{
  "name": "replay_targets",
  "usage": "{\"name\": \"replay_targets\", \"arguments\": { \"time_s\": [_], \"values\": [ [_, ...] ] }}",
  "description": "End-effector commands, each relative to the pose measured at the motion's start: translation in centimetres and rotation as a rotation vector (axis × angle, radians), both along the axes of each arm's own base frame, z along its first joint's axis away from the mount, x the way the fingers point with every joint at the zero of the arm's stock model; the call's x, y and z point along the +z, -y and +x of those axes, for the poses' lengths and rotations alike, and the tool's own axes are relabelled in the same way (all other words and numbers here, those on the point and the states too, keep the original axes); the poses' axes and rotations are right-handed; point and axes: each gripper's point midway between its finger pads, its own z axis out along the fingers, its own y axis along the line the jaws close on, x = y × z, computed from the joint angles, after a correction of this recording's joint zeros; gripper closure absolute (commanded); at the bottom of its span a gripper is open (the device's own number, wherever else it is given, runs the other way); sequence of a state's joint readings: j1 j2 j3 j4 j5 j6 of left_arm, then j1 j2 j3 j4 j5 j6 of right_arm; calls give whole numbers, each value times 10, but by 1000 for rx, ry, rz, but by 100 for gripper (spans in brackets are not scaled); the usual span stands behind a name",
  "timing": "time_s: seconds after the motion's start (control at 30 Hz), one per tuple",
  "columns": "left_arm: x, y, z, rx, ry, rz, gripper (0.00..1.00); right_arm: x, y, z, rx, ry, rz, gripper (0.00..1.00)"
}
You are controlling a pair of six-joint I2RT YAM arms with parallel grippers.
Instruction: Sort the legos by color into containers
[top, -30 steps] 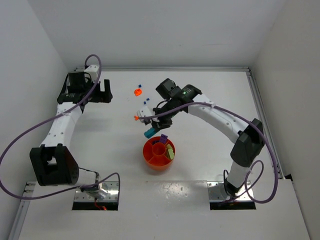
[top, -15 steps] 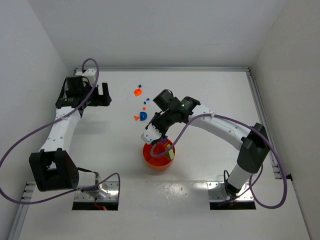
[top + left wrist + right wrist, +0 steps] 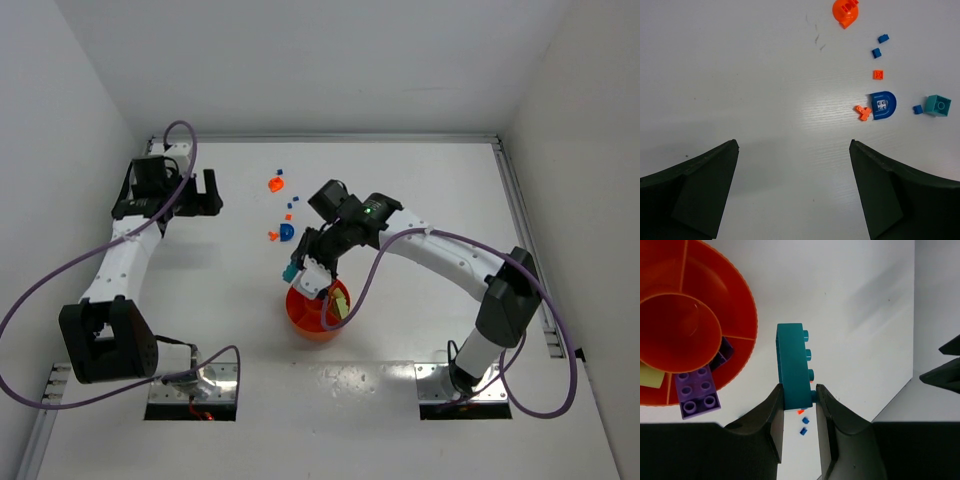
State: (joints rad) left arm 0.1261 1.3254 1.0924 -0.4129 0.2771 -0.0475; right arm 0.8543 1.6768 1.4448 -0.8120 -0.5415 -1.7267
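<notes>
The tray's wedge nearest the long teal lego [image 3: 292,272] is empty. My right gripper moves back over the tray's rim and slightly down above that wedge next.
My right gripper [image 3: 308,272] is shut on a long teal lego [image 3: 292,272] and holds it just beyond the far-left rim of the round orange tray [image 3: 304,318]. In the right wrist view the teal lego [image 3: 794,365] stands between my fingers [image 3: 799,390], beside the tray [image 3: 742,305]. A purple lego [image 3: 695,390] lies over the tray's rim, another purple one [image 3: 724,351] sits in a wedge, and a yellow-green piece [image 3: 650,377] is at the left edge. My left gripper [image 3: 205,190] is open and empty above bare table [image 3: 793,145].
Loose legos lie on the table behind the tray: an orange round piece [image 3: 845,11], a blue arch [image 3: 883,105], a teal cube [image 3: 938,105] and small blue and orange bricks [image 3: 878,74]. The blue arch [image 3: 286,231] lies just beyond my right gripper.
My right gripper has turned the teal lego near the tray's far-left rim. My left arm has shifted slightly.
</notes>
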Motion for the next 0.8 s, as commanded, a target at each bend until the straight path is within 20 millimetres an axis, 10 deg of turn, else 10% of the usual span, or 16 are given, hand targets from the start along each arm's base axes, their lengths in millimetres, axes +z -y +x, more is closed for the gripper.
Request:
{"name": "replay_targets", "arguments": {
  "time_s": [0.0,0.77],
  "values": [
    [13,0,-2,6,48,-23,1,16,0,-24,104,-32,33,100],
    [9,-4,-42,11,92,2,1,-17,1,-43,191,-20,-86,89]
  ]
}}
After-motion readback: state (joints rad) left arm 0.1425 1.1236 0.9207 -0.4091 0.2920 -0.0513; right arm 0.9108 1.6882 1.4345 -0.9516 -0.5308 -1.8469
